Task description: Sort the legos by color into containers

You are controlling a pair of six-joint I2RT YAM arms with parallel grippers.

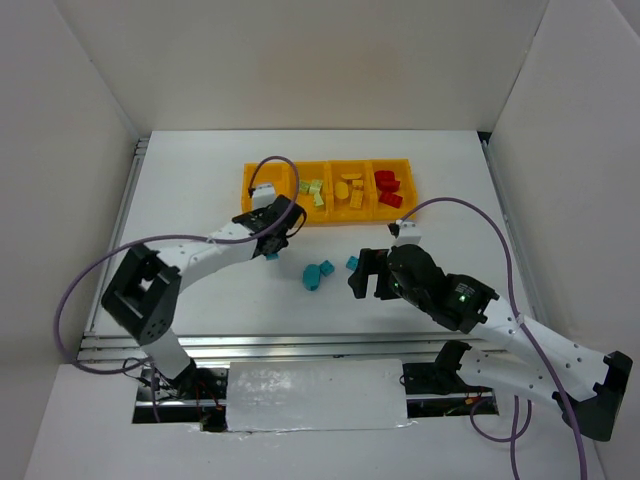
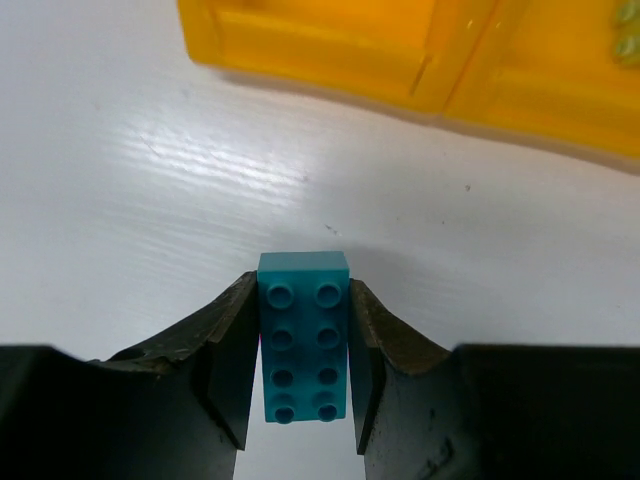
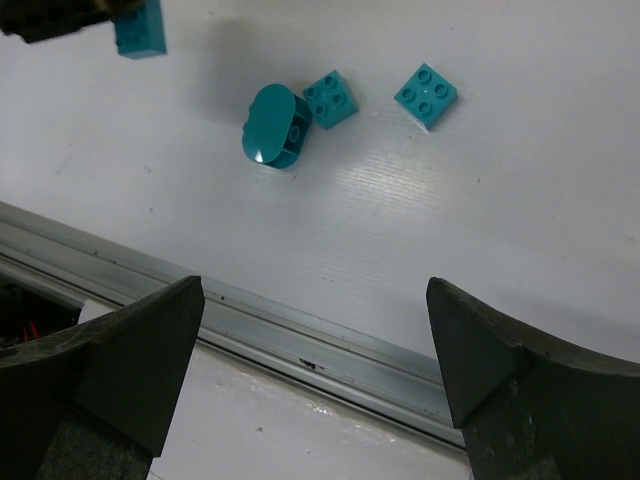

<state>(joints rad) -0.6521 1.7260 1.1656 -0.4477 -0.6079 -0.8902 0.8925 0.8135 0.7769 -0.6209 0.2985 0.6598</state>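
Note:
The other sections of the tray hold other colors. My left gripper should next move outward and up over the end section (image 2: 320, 32) beside the pale green legos and let go of the cyan-blue brick (image 2: 303, 340).
My left gripper (image 1: 272, 246) is shut on a cyan-blue two-by-four brick (image 2: 303, 340), its long sides between the fingers, just in front of the orange-yellow tray (image 1: 300, 222). The held brick also shows in the top view (image 1: 271, 256) and in the right wrist view (image 3: 140, 28). Three more cyan-blue legos lie on the table: a rounded one (image 3: 272, 127), a small square one (image 3: 330, 98) touching it, and another square one (image 3: 426, 96). My right gripper (image 1: 368, 282) is open and empty, close to these. The tray holds pale green (image 1: 314, 192), yellow (image 1: 352, 190) and red (image 1: 388, 187) legos in separate compartments.
The tray's leftmost compartment (image 1: 262, 183) is partly hidden by the left arm's purple cable (image 1: 262, 168). A metal rail (image 3: 330, 335) runs along the table's near edge. White walls enclose the table on three sides.

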